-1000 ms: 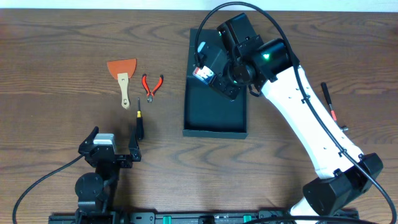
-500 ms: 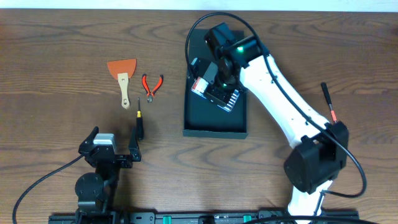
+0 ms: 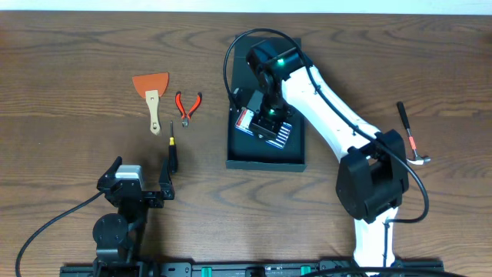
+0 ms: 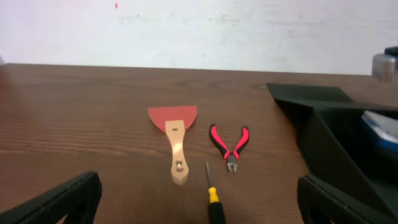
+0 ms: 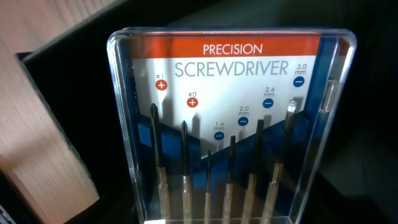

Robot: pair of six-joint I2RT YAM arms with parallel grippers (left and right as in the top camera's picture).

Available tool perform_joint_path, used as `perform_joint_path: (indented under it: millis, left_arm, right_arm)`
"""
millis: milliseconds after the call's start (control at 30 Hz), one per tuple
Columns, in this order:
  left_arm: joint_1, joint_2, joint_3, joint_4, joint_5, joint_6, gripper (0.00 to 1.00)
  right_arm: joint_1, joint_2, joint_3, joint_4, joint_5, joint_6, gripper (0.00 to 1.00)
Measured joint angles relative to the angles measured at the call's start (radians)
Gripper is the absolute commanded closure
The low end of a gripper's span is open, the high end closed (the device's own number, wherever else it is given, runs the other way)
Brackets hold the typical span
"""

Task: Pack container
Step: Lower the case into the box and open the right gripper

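My right gripper lowers inside the container next and draws back toward the container's bare bottom by its near side, then releases the clear case.
The dark teal container (image 3: pixel 265 160) lies open in the middle of the table, its flap lid at the far end. My right gripper (image 3: pixel 267 114) is over its inside, shut on a clear case of precision screwdrivers (image 3: pixel 255 123). The case fills the right wrist view (image 5: pixel 230 118), with the container's dark wall (image 5: pixel 56 81) behind it and my fingers hidden. My left gripper (image 3: pixel 135 189) is open and empty near the front edge, its fingers wide apart in the left wrist view (image 4: pixel 199 202). The container's side (image 4: pixel 336 143) shows there at the right.
Left of the container lie an orange scraper with a wooden handle (image 3: pixel 151 91), red-handled pliers (image 3: pixel 187 105) and a black-and-yellow screwdriver (image 3: pixel 172 150). A small hammer (image 3: pixel 410 137) lies at the right of the table.
My right arm has swung left and toward the front, carrying the screwdriver case lower over the container. The hammer at the right now shows in full. The left arm has not moved.
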Motion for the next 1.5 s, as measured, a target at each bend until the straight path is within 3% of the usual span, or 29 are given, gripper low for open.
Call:
perform_joint_path:
  millis: [700, 1233, 1500]
  left_arm:
    - [0.000, 0.000, 0.000, 0.000, 0.000, 0.000, 0.01]
    - [0.000, 0.000, 0.000, 0.000, 0.000, 0.000, 0.02]
    - [0.000, 0.000, 0.000, 0.000, 0.000, 0.000, 0.01]
  right_arm:
    - [0.000, 0.007, -0.264, 0.188, -0.016, -0.016, 0.80]
    - [0.000, 0.007, -0.281, 0.216, -0.021, -0.007, 0.37]
    - [0.000, 0.007, -0.281, 0.216, -0.027, 0.000, 0.30]
